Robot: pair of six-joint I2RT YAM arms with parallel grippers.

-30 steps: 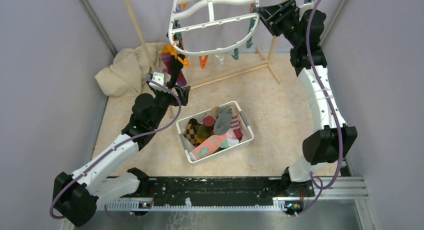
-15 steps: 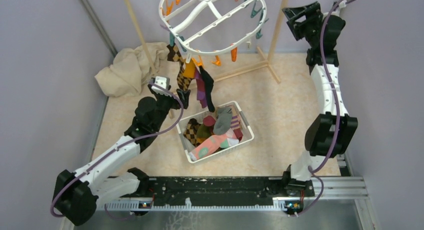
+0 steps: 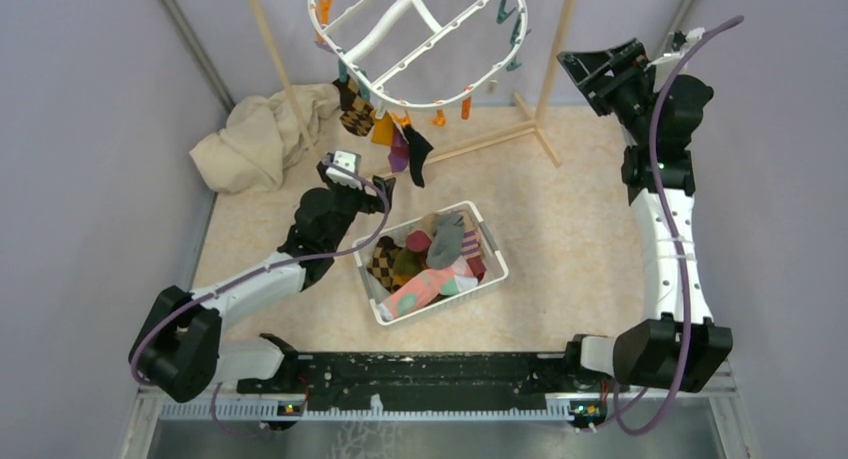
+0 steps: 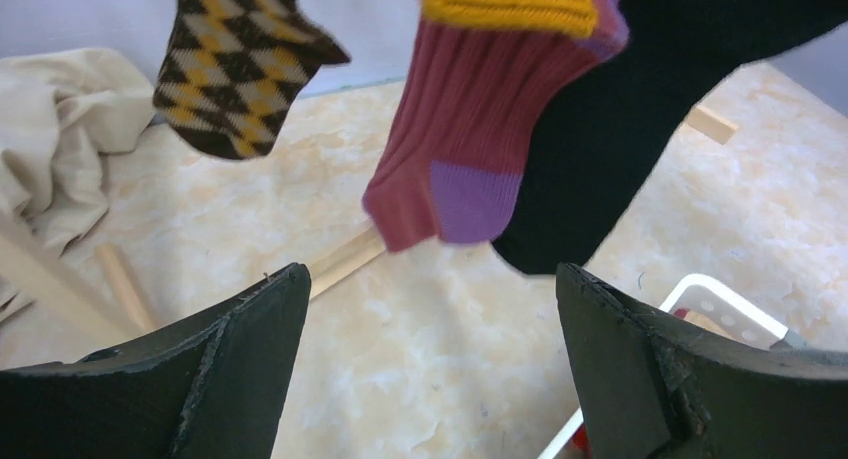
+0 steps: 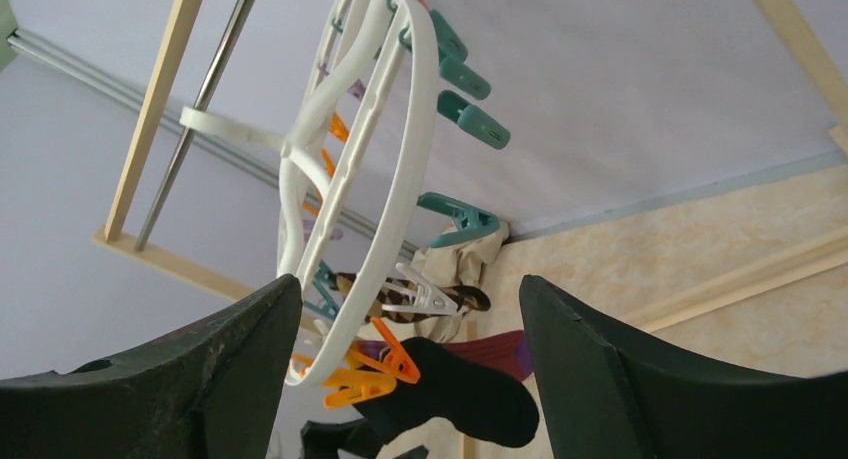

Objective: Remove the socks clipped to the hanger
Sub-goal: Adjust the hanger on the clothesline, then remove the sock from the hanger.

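My left gripper is open, and the yellow sock's lower end hangs above and beyond its fingers. It needs to go up and outward onto the yellow sock next.
The white oval hanger (image 3: 420, 41) hangs tilted at the top, with orange and teal pegs. Four socks stay clipped to its near left rim: an argyle sock (image 3: 352, 109), a yellow sock, a maroon sock and a black sock (image 3: 418, 153). My left gripper (image 3: 375, 187) is open and empty just below them. In the left wrist view the argyle (image 4: 240, 69), yellow, maroon (image 4: 470, 129) and black (image 4: 640, 109) socks dangle above my open left gripper (image 4: 430, 269). My right gripper (image 3: 588, 69) is open, right of the hanger and apart from it. The right wrist view shows the hanger (image 5: 385, 149) and black sock (image 5: 470, 389) beyond my open right gripper (image 5: 405, 279).
A white mesh basket (image 3: 495, 269) holding several socks stands right of the left arm; its rim shows in the left wrist view (image 4: 720, 299). A beige cloth (image 3: 255, 139) lies at the back left. Wooden rack poles (image 3: 270, 59) and floor bars (image 3: 470, 144) stand behind.
The right gripper has let go of the hanger rim and drawn back to the right. The hanger has swung round and still hangs tilted. The left arm has moved forward and right, under the socks.
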